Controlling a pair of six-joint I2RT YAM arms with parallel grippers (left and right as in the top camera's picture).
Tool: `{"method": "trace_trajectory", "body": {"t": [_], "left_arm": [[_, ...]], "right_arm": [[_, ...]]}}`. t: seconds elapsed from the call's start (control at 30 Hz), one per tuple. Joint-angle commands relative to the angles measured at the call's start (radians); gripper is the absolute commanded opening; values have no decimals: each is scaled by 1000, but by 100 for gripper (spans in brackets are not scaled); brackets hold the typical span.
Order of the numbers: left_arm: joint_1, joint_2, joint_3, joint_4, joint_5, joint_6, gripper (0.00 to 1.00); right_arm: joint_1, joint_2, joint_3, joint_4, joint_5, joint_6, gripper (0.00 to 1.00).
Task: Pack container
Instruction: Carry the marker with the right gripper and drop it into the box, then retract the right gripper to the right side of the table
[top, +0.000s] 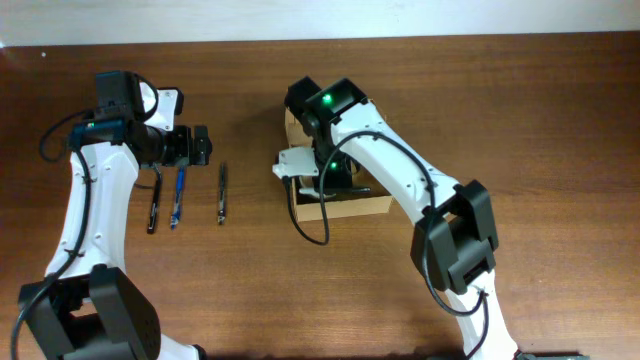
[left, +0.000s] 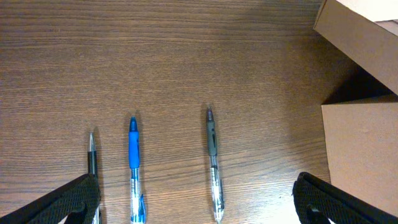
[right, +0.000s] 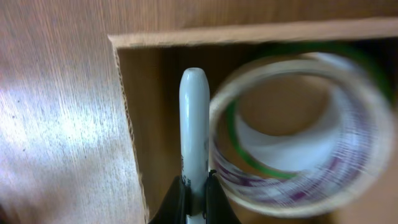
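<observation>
My right gripper holds the white marker and next needs to go down into the gap beside the roll of tape and let go of it there. The part along the container's side is empty.
The tan cardboard container lies open at the table's middle, mostly hidden under my right arm; its corner shows in the left wrist view. My right gripper is shut on a white marker, held inside the container next to a roll of tape. My left gripper is open above three pens on the table: a black one, a blue one and a grey one. They also show in the overhead view, the blue one in the middle.
The container's lid flap stands at the upper right of the left wrist view. The wooden table stretches to the right and front. A white wall edge runs along the back.
</observation>
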Motion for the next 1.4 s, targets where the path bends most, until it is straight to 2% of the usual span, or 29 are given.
{"method": "trace_trajectory", "body": {"t": [0.0,0.17,0.3,0.33,0.37,0.47,0.53,0.83,0.93,0.97,1.03,1.17,1.27,1.37], "left_arm": [[3,10,19,0,11,16,99],[3,10,19,0,11,16,99],[3,10,19,0,11,16,99],[3,10,19,0,10,16,99],[3,10,19,0,11,16,99],[3,10,19,0,10,16,99],[3,10,19,0,11,16,99],[3,10,19,0,11,16,99],[3,10,19,0,10,16,99],[3,10,19,0,11,16,99],[3,10,19,0,11,16,99],[3,10,19,72,7,16,99],[3,10,19,109,22,10,99],[2,10,19,98,45,8,99]], "right_arm": [[-6,11,-37,2,-27,-11,4],[-6,11,-72,6,-27,-11,4],[-6,8,-73,6,-27,3,35],[-7,7,-73,8,-27,13,46],[-6,2,-71,9,-27,16,51],[-6,-21,-69,13,-27,16,47],[-6,-58,-51,13,-27,19,38],[-8,-265,76,19,35,175,38],[-10,-376,91,71,149,314,42],[-19,-438,91,102,212,390,47],[-58,-543,90,152,294,526,50],[-220,-695,90,195,327,732,54],[-443,-774,87,189,308,904,57],[-679,-805,68,167,201,1023,60]]}}
